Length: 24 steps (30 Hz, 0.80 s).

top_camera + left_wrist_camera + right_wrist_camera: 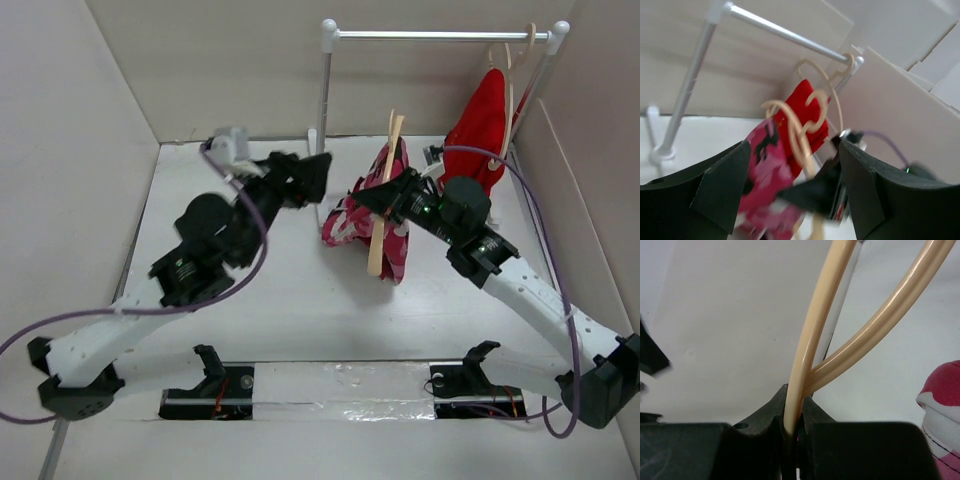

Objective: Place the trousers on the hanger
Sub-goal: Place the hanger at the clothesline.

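Note:
My right gripper carries the hanger (384, 215) outward onto the bare middle of the bar (428, 36) next and releases it, since the trousers hang draped over the hanger.
The pink, red, white and black camouflage trousers (362, 222) hang draped over the pale wooden hanger (384, 215), held above the table's middle. My right gripper (392, 198) is shut on the hanger; the right wrist view shows the hanger's rods (812, 340) pinched between the closed jaws and a bit of trousers (942, 405) at the right edge. My left gripper (318, 172) is open and empty, just left of the trousers, not touching them. In the left wrist view the trousers (767, 165) and the hanger's hook (790, 125) show between my spread fingers (720, 190).
A white clothes rail (440, 36) stands at the back, its left post (322, 110) close behind my left gripper. A second hanger (512, 70) bearing a plain red garment (482, 125) hangs at the rail's right end. White walls enclose the table.

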Available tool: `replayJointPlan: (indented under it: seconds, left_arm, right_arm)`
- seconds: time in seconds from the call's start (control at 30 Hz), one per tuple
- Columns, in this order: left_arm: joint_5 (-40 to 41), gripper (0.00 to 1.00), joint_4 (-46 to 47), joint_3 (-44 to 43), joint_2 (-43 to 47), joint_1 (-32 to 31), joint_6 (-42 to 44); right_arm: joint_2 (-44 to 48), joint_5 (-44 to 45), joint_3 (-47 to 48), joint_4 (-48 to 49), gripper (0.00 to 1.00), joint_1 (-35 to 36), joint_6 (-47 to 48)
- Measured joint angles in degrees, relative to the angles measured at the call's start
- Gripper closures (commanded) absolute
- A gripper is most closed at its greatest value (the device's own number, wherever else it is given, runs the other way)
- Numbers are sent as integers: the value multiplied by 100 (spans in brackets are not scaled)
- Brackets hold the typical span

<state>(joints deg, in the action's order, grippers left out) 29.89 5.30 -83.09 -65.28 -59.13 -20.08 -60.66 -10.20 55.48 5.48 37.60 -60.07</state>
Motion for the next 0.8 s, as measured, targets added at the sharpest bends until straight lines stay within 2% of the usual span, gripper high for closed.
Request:
replayJointPlan:
  seconds: [0.1, 0.2, 0.4, 0.53, 0.8]
  left_arm:
    - [83, 38, 164, 1340, 1239, 0, -177]
    - [153, 40, 389, 2354, 2092, 2, -431]
    - [160, 41, 304, 4039, 2693, 0, -903]
    - [155, 42, -155, 4769, 2892, 0, -1187]
    - [35, 44, -343, 5528, 4105, 0, -1641]
  right_arm:
    - [-404, -476, 581, -271, 100, -603, 11]
    - [-896, -872, 1209, -400, 100, -1113, 79]
    - [-1967, -1458, 2387, -461, 100, -1943, 175]
    - [-2717, -1657, 3134, -632, 100, -2308, 184]
    - [-3823, -2090, 4426, -1139, 100, -2645, 214]
